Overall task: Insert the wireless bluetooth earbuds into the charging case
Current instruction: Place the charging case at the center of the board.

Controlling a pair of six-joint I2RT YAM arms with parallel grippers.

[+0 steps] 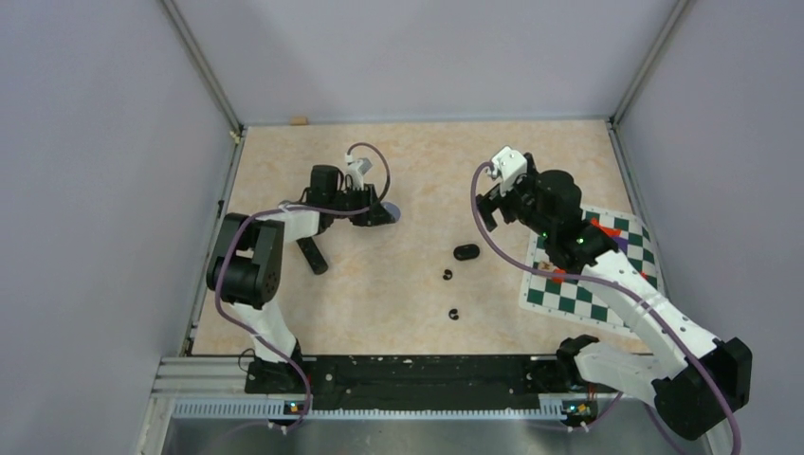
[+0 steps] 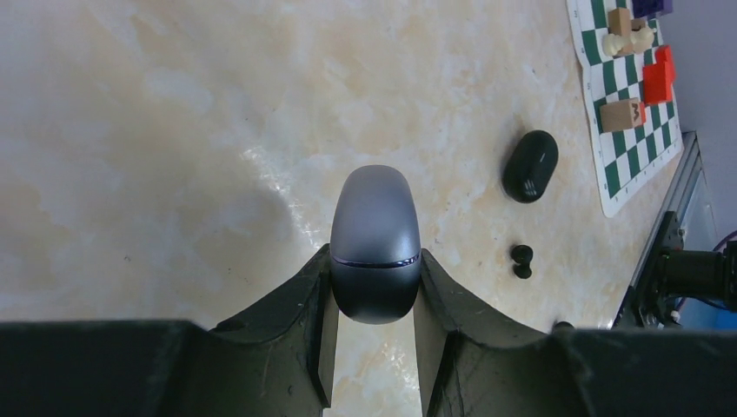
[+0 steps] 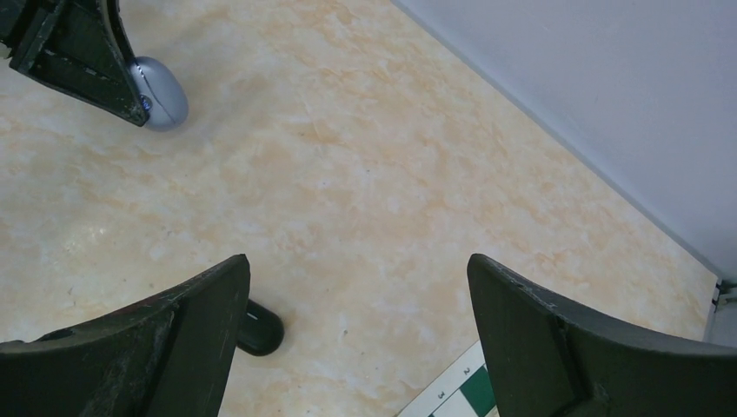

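The grey-purple case is hanging above the table and its shadow lies apart from it, so next my left gripper will lower it until it rests there, then open.
My left gripper (image 2: 374, 261) is shut on a closed grey-purple oval charging case (image 2: 374, 239), gripping its near end at the back left of the table (image 1: 389, 213). A closed black oval case (image 1: 465, 252) lies mid-table and also shows in the left wrist view (image 2: 530, 165). Two tiny black earbuds lie loose in front of it, one nearer the case (image 1: 447, 275) and one nearer the arms (image 1: 454, 313). The left wrist view shows one earbud clearly (image 2: 521, 261). No purple earbuds are in view. My right gripper (image 3: 358, 261) is open and empty above the table, with the black case (image 3: 261, 328) beside its left finger.
A green and white checkered mat (image 1: 588, 275) lies at the right, partly under the right arm. It carries red, tan and cream blocks (image 2: 658, 80). Grey walls enclose the table on three sides, and a metal rail (image 1: 379, 379) runs along the near edge.
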